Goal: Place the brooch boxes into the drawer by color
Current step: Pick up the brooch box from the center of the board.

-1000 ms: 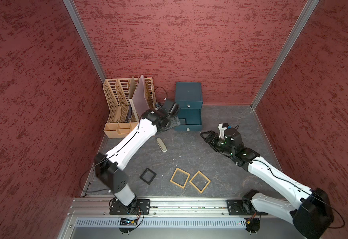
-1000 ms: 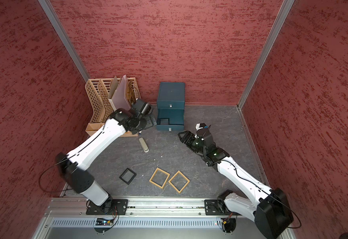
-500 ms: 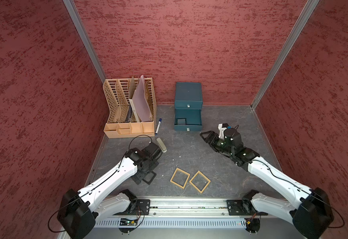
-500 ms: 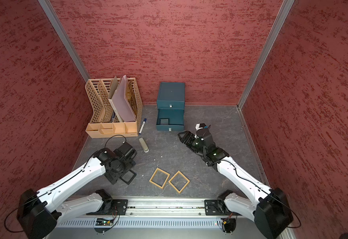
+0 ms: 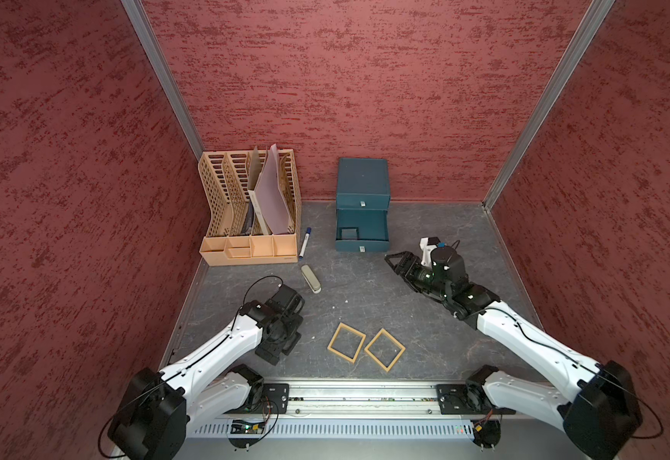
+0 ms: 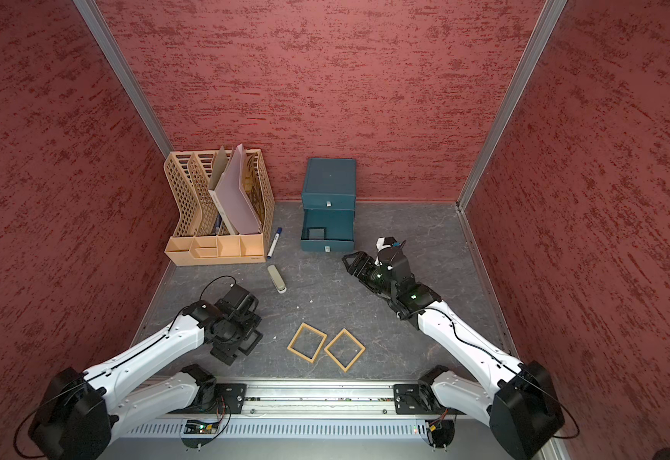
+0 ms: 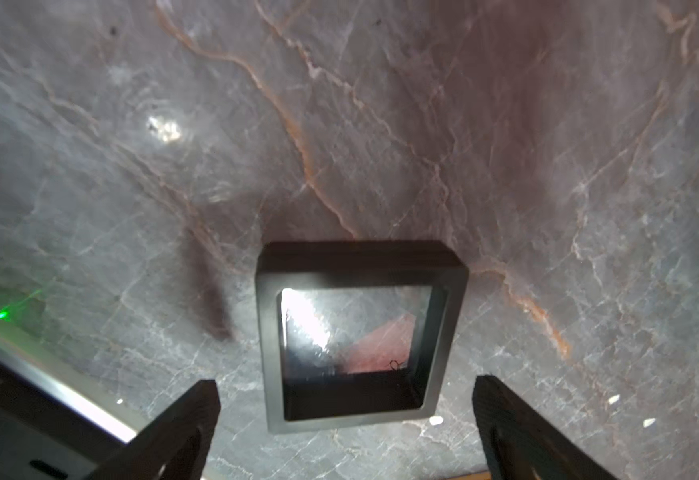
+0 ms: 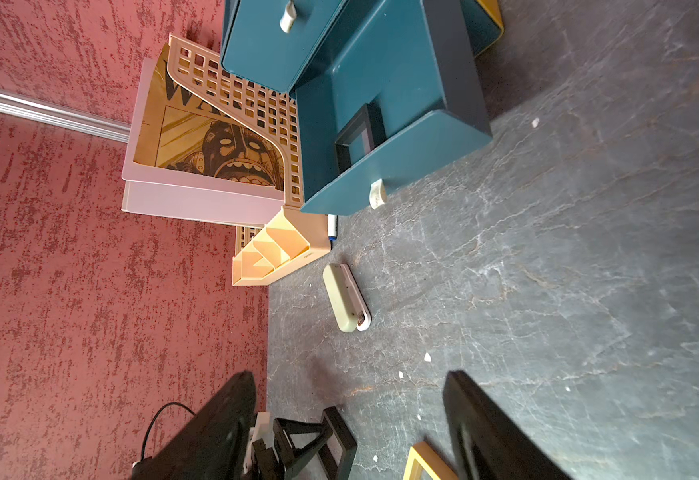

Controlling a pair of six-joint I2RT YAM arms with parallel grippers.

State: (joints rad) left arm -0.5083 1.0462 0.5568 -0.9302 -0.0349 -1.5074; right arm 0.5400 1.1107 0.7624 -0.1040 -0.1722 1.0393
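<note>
My left gripper will next move down and close on the opposite sides of the small black brooch box (image 6: 251,342) (image 7: 360,336), which lies just below it, between its open fingers.
A small black brooch box (image 7: 360,336) lies flat on the grey table near the front left, partly showing in a top view (image 6: 251,342). My left gripper (image 7: 345,384) (image 5: 285,345) hangs open just above it, one finger on either side, touching nothing. Two larger tan brooch boxes (image 5: 346,342) (image 5: 384,349) lie side by side at the front middle. The teal drawer chest (image 5: 362,187) stands at the back with its middle drawer (image 5: 365,223) pulled out; another black box (image 5: 348,233) (image 8: 358,137) lies inside. My right gripper (image 5: 391,259) (image 8: 348,376) is open and empty by that drawer's front right corner.
A beige slotted file rack (image 5: 249,215) with folders stands at the back left. A blue-capped pen (image 5: 304,242) lies beside it, and a grey-green oblong block (image 5: 310,278) (image 8: 343,297) sits just in front. Red walls close three sides.
My left arm has swung from the open drawer back to the front left and come down over the black box, jaws wide. The right arm has not moved.
</note>
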